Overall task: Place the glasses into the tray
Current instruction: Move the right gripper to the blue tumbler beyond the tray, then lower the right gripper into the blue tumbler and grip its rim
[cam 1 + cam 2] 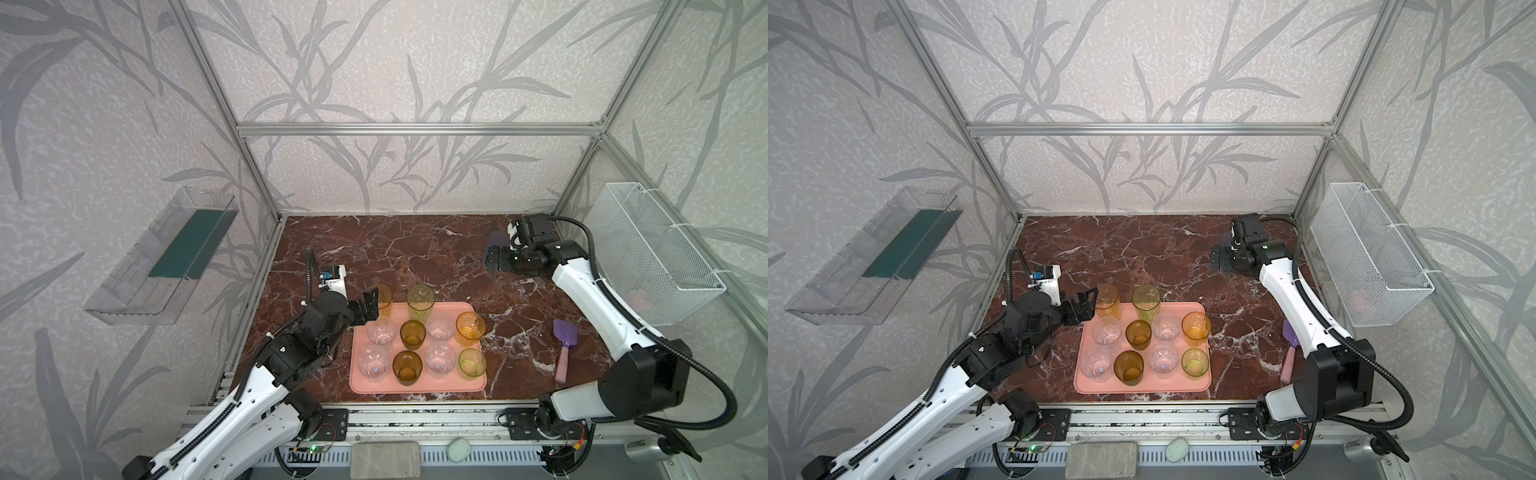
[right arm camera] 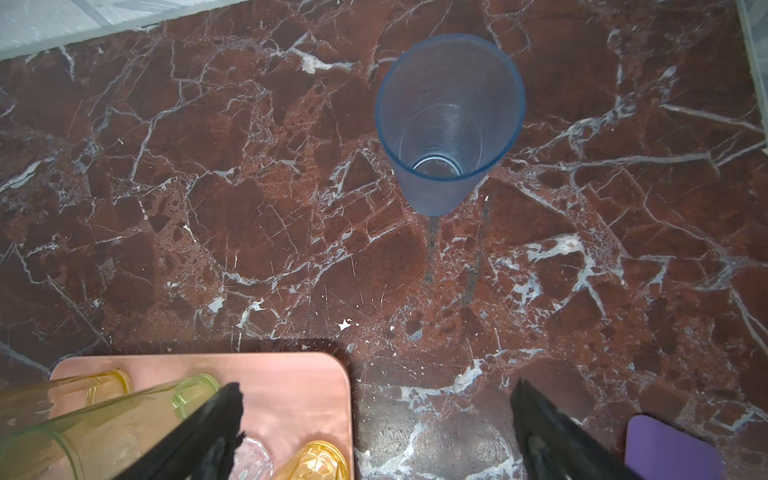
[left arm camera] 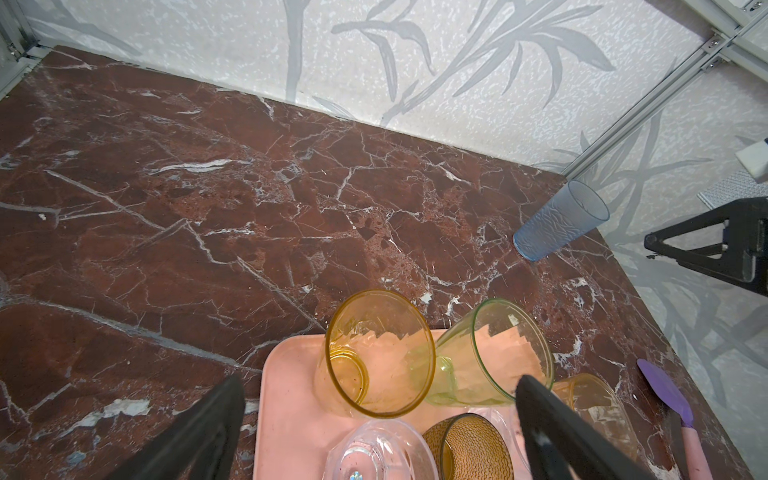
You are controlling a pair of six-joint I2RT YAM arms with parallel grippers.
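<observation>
The tall blue glass still stands off the tray [image 1: 415, 386], so the robot's right gripper should reach outward and down to the glass, onto its tray-side rim [image 1: 489, 237].
The pink tray [image 1: 415, 386] [image 1: 1142, 388] lies at the front middle of the marble table with several glasses standing on it. At its back edge are a tall yellow glass [image 1: 382, 297] [image 3: 374, 353] and a tall green one [image 1: 420, 301] [image 3: 498, 353]. In front of them stand short clear, amber, orange [image 1: 470, 328] and yellow-green [image 1: 472, 363] glasses. A tall blue-purple glass [image 1: 496, 240] [image 2: 451, 120] stands upright on the table at the back right, off the tray. My left gripper [image 1: 368, 309] [image 3: 380, 386] is open, just left of the yellow glass. Open too and holding nothing, my right gripper [image 1: 492, 259] [image 2: 376, 392] hovers near the blue glass.
A purple scoop with a pink handle [image 1: 563, 349] lies on the table right of the tray. On the right wall hangs a white wire basket [image 1: 656, 253], on the left wall a clear plastic bin [image 1: 162, 257]. Aluminium frame posts stand at the back corners.
</observation>
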